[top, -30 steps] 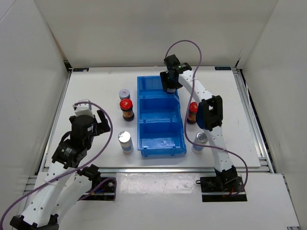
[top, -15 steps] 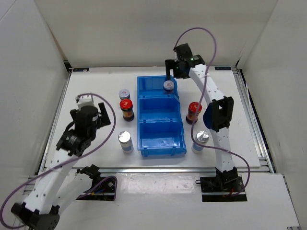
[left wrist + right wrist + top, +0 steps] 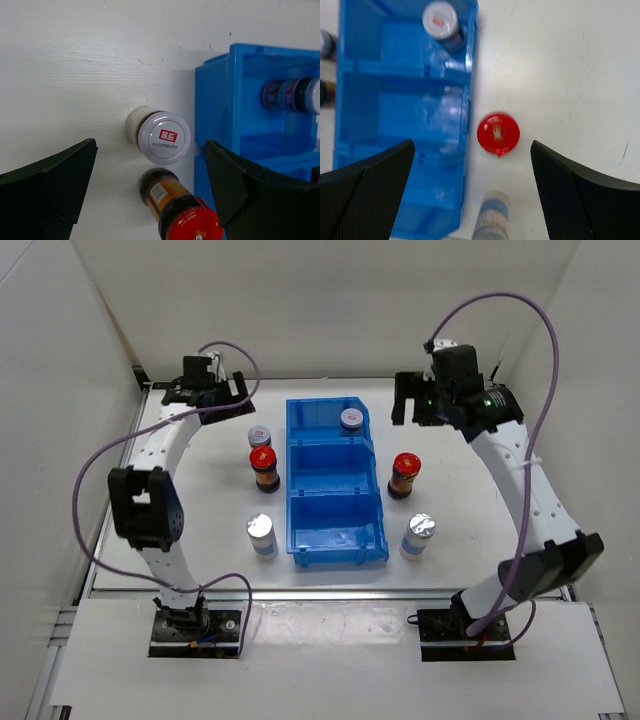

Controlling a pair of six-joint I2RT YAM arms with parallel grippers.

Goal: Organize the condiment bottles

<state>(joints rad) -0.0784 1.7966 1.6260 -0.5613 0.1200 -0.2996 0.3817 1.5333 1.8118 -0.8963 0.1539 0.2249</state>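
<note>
Next, the left gripper moves down and to the right in the top view and closes around the white-lidded bottle's lid, since that bottle stands outside the bin (image 3: 336, 530).
A blue three-compartment bin (image 3: 336, 530) stands mid-table. One white-lidded condiment bottle (image 3: 350, 418) stands in its far compartment (image 3: 441, 20). Left of the bin are another white-lidded bottle (image 3: 259, 435) (image 3: 164, 137), a red-capped jar (image 3: 264, 462) (image 3: 185, 215) and a silver-capped bottle (image 3: 260, 532). Right of it are a red-capped jar (image 3: 404, 470) (image 3: 498, 133) and a silver-capped bottle (image 3: 419, 532) (image 3: 492, 220). My left gripper (image 3: 207, 392) (image 3: 150, 146) hangs open above the left white-lidded bottle. My right gripper (image 3: 412, 408) (image 3: 472, 145) is open and empty, high over the right red-capped jar.
White walls enclose the table on the left, back and right. The bin's middle (image 3: 330, 468) and near compartments hold nothing. The bin's wall (image 3: 215, 100) stands close to the right of the left pair of bottles.
My right gripper opened, left the white-lidded bottle in the far compartment, and rose back to the right. My left arm swung from the near left to the far left.
</note>
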